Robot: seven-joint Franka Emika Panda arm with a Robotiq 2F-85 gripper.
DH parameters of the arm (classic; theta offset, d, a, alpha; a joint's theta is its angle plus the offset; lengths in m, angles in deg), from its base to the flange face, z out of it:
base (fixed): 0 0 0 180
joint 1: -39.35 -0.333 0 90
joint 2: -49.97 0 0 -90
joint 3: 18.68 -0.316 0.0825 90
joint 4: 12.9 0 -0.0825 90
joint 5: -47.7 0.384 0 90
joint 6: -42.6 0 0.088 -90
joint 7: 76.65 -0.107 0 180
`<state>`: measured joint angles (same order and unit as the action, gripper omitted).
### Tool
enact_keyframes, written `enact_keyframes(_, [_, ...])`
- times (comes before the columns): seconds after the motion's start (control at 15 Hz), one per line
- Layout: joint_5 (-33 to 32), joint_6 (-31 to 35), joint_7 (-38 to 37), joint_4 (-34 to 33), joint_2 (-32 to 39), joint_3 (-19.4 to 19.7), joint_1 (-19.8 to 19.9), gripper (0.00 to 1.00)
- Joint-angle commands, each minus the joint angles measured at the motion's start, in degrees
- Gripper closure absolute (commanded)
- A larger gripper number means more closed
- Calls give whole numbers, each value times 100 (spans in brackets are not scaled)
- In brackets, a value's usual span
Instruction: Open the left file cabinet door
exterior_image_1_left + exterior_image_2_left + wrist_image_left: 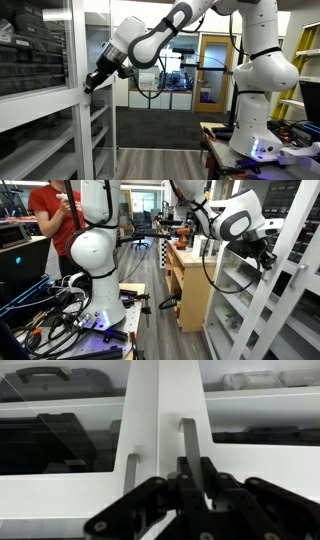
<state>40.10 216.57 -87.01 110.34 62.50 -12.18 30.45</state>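
Note:
I need to pull my gripper back from the cabinet front to swing the slightly open door wider, then release the grey handle, which is between its black fingers.
A white cabinet with glass doors stands at the left in an exterior view and at the right in an exterior view. In the wrist view two grey vertical handles flank the white centre post: one handle on the picture's left, the other handle on its right. My gripper has its black fingers closed around the upper part of the right-hand handle. In both exterior views the gripper is pressed against the cabinet front at mid height.
Dark cases lie on the shelves behind the glass. The robot base stands on a cluttered table with cables. A person in a red shirt stands behind. A wooden desk is near the cabinet.

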Motion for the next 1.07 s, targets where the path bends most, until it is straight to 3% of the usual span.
enact_keyframes(0.0, [-800,-382,-969,423,-595,688,-642,96])
enact_keyframes(0.2, [-1527,-643,-1799,483,-751,976,-997,96])
enact_keyframes(0.47, [-2011,-972,-2345,713,-1077,886,-1126,96])
enact_keyframes(1.0, [-1548,-1241,-1635,1481,-1921,544,-1088,96])
